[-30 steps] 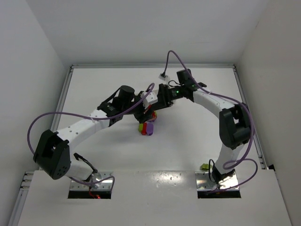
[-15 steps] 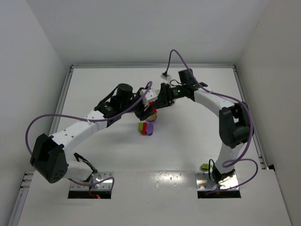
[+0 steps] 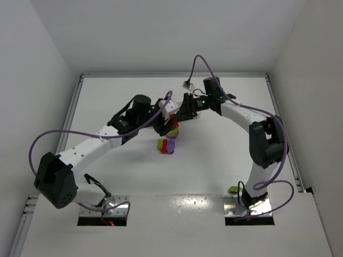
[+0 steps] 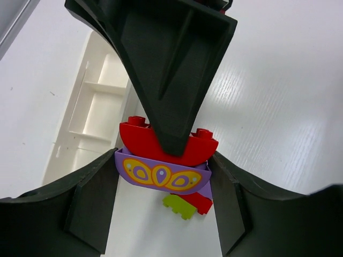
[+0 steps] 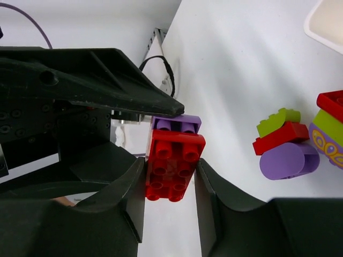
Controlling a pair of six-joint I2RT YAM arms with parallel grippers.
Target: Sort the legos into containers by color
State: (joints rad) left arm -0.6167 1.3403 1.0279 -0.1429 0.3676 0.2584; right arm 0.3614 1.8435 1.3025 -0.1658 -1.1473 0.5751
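Observation:
The right gripper pulls the red brick off the purple one, to the right in the top view, next. It then moves down over the tray's end container, since the joined colors differ.
Both grippers meet above the table's middle on one stack of legos. My left gripper is shut on a purple curved brick with a yellow pattern; its fingers press both of its ends. A red brick sits on that purple brick, and my right gripper is shut on the red one. From above, the left gripper and right gripper touch tips. A pile of yellow-green, red and purple legos lies on the table below. The white tray with its containers lies beside them.
A second small stack of red, yellow-green and patterned purple bricks stands by the pile. A small yellow-green piece lies by the right arm's base. Purple cables loop off both arms. White walls close in the table on three sides.
My right gripper's jaws have closed onto the red brick. Both wrists have shifted slightly toward the back of the table. The pile on the table has not moved.

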